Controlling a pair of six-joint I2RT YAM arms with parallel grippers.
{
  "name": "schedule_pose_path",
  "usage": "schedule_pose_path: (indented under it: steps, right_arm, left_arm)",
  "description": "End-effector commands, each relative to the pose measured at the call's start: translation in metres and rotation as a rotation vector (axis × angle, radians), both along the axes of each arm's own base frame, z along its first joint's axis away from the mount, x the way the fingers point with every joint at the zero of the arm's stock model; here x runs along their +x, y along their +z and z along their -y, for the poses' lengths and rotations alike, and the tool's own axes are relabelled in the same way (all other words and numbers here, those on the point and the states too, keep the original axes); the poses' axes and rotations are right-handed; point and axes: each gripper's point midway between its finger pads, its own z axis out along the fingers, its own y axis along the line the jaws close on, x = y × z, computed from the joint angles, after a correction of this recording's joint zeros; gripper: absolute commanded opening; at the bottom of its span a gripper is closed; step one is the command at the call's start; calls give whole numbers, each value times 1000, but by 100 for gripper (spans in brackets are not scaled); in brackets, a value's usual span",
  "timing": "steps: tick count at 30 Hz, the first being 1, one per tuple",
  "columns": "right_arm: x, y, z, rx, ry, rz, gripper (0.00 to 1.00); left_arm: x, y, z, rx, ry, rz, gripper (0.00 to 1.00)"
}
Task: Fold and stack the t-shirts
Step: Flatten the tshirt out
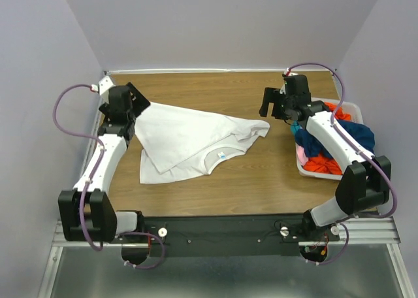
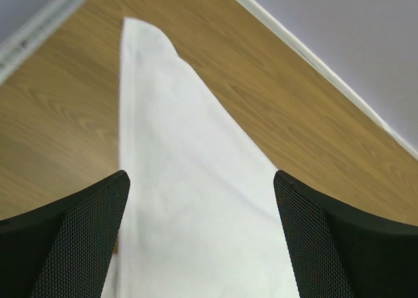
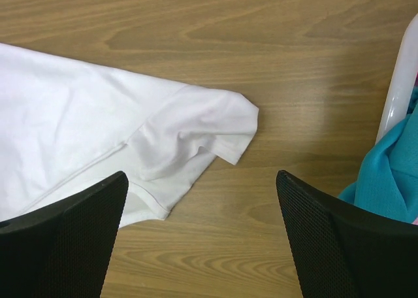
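Observation:
The robot's left gripper needs to move back and down, onto the crooked near corner of the white t-shirt's folded layer.
A white t-shirt (image 1: 183, 138) lies partly folded on the wooden table, its blue neck label (image 1: 221, 155) facing the near side. My left gripper (image 1: 138, 106) is open at the shirt's far left corner. In the left wrist view (image 2: 201, 175) white cloth (image 2: 183, 180) runs between the wide-apart fingers to a pointed tip. My right gripper (image 1: 266, 106) is open and empty over bare wood just right of the shirt's sleeve (image 3: 196, 131); it also shows in the right wrist view (image 3: 201, 175). Orange (image 1: 323, 162), dark blue (image 1: 356, 136) and pink (image 1: 301, 154) shirts lie heaped in the bin.
The white plastic bin (image 1: 353, 106) stands at the table's right edge under my right arm; its wall (image 3: 400, 82) and a teal cloth (image 3: 385, 180) show in the right wrist view. Grey walls close the table at the back and sides.

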Motion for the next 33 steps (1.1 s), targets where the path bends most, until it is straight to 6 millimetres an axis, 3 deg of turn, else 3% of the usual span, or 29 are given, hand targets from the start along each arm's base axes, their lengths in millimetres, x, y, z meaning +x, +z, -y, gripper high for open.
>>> schedule_pose_path:
  steps: [1, 3, 5, 8, 12, 16, 23, 28, 33]
  right_arm:
    - [-8, 1, -10, 63, 38, 11, 100]
    - [-11, -1, -14, 83, 51, 7, 100]
    - [-16, -4, -18, 101, 73, 3, 100]
    - [-20, -6, -17, 98, 77, 4, 100]
    - [-27, -15, -12, 79, 70, -10, 100]
    - [-29, -23, -7, 53, 55, -25, 100]
    - [-30, -28, -3, 37, 38, -33, 100]
    - [-31, -31, -1, 30, 30, -38, 100]
    - [-31, -34, 0, 25, 25, -44, 100]
  left_arm:
    - [-32, -35, 60, -110, -150, -45, 98]
    - [-55, -59, 75, -118, -177, -119, 98]
    - [-75, -67, 86, -115, -169, -152, 98]
    - [-99, -80, 84, -106, -163, -204, 98]
    - [-132, -118, 86, -147, -173, -323, 98]
    - [-147, -135, 101, -207, -238, -370, 87]
    - [-171, -160, 99, -215, -217, -465, 74]
    - [-173, -171, 101, -210, -223, -494, 70]
    - [-175, -185, 105, -205, -247, -546, 56]
